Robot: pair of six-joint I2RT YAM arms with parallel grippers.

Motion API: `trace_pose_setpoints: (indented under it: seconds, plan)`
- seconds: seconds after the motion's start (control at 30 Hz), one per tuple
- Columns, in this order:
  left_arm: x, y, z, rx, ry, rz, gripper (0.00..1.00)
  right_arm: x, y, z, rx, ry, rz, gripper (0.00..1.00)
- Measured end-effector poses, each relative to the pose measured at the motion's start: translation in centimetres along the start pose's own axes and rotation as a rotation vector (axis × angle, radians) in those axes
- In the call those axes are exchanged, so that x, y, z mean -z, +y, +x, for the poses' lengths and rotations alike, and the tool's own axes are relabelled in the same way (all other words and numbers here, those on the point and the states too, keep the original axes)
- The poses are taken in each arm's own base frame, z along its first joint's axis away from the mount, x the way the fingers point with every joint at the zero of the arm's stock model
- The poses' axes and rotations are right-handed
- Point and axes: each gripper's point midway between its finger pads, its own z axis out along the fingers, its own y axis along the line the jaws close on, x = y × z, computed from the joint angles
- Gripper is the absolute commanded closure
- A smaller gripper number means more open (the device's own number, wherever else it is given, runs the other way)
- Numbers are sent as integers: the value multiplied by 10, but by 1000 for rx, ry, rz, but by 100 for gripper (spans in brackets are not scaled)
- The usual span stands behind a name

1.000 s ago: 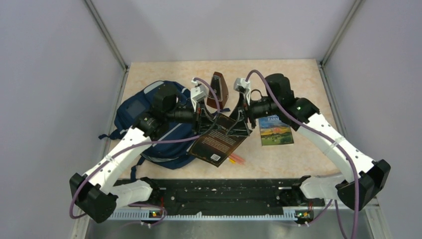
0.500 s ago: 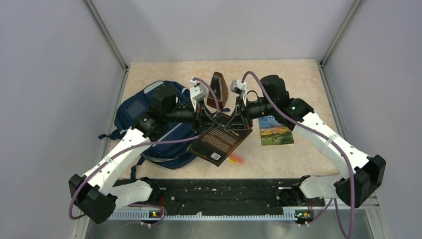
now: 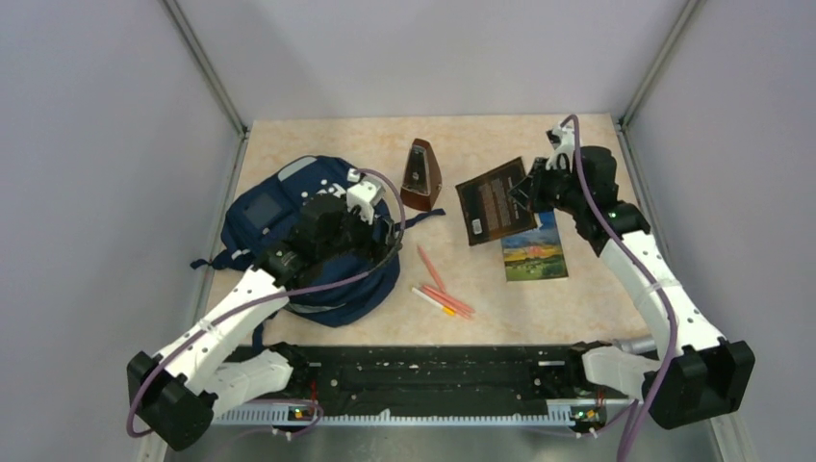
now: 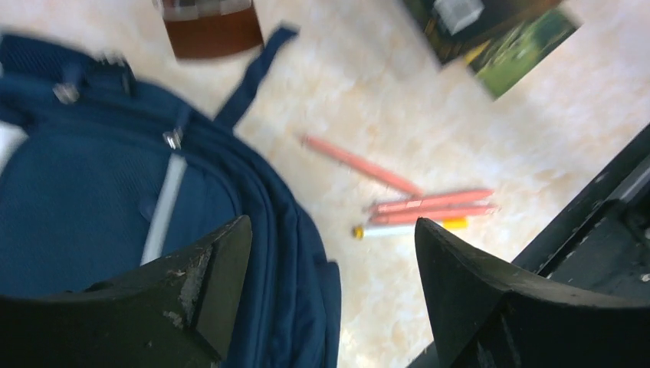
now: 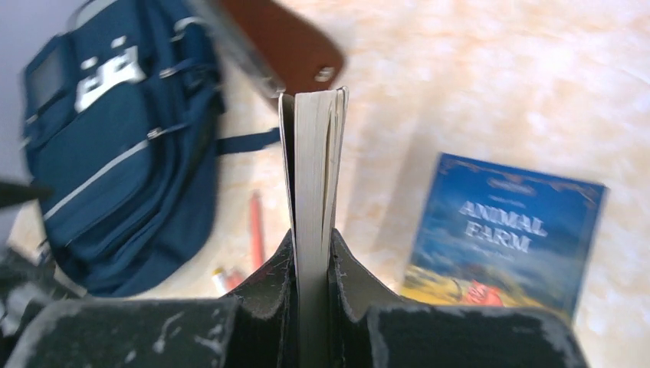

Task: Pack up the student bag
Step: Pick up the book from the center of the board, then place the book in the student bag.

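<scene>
My left gripper moves down and back onto the edge of the bag's opening (image 3: 385, 281) (image 4: 295, 259) beside the pens next.
The student bag (image 3: 274, 207) is a navy backpack lying flat at the table's left, also visible in the left wrist view (image 4: 92, 199) and the right wrist view (image 5: 115, 153). My left gripper (image 3: 385, 239) hovers over the bag's right edge, open (image 4: 333, 253), with nothing between its fingers. At the back right, my right gripper (image 3: 526, 192) is shut on a dark-covered book (image 3: 493, 199) and holds it off the table. The book's page edge (image 5: 313, 169) stands upright between the two fingers (image 5: 272, 284).
A brown metronome (image 3: 420, 175) stands behind the middle of the table. Several red and yellow pens (image 3: 438, 289) lie loose right of the bag. An "Animal Farm" book (image 3: 534, 252) lies flat under the held book. Grey walls close in the table on three sides.
The left gripper let go of the dark book, opened and drew back over the bag. The right gripper shut on the book and carried it to the back right, uncovering the pens.
</scene>
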Motion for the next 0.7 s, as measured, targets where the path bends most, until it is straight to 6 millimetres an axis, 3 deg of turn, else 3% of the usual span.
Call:
trace_pose_setpoints:
  seconds: [0.07,0.23,0.37,0.53,0.7]
  plan:
    - [-7,6,29,26,75,-54,19,0,-25,4,-50,-15,114,100]
    - [-16,-4,91,36,235,-113,18,1,-52,18,-100,-23,255,100]
    - [-15,5,111,55,285,-236,22,11,-57,20,-109,-52,298,100]
    - [-9,19,127,75,329,-386,46,23,-58,11,-99,-113,325,100]
    - [-5,26,146,78,399,-452,47,24,-62,13,-100,-117,342,100]
